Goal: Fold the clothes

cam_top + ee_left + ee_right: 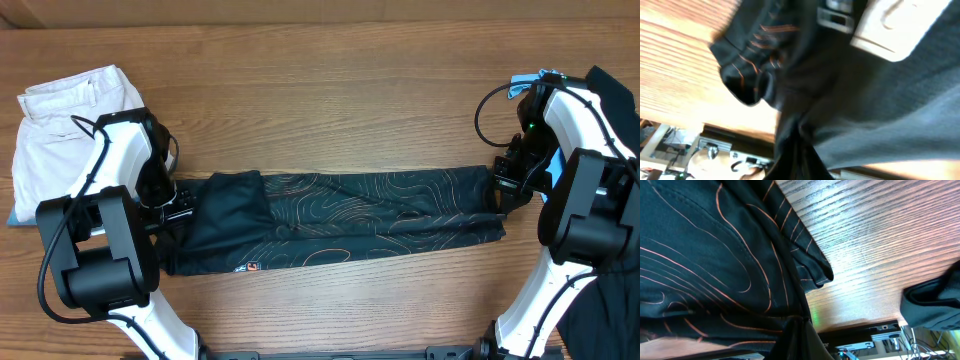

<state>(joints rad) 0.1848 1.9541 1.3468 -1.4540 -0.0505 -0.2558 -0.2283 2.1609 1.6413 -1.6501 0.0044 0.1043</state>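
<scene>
My right gripper holds the jersey, already stretched, and will next go down to the tabletop under the jersey's held end (pixel 496 226) to release it there.
The black jersey (pixel 350 215) with thin orange contour lines lies across the middle of the table as a long folded strip. My left gripper (pixel 180 212) is shut on its left end, where plain black cloth is bunched. My right gripper (pixel 497 188) is shut on its right end. In the left wrist view the jersey (pixel 855 100) gathers into my jaws (pixel 799 150). In the right wrist view the printed cloth (pixel 705 260) pulls into my jaws (pixel 801 335).
A white garment lies folded at the far left with a blue edge under it. A dark garment (pixel 612 100) lies at the right edge, also in the right wrist view (pixel 935 305). The wooden table (pixel 330 80) spans the view.
</scene>
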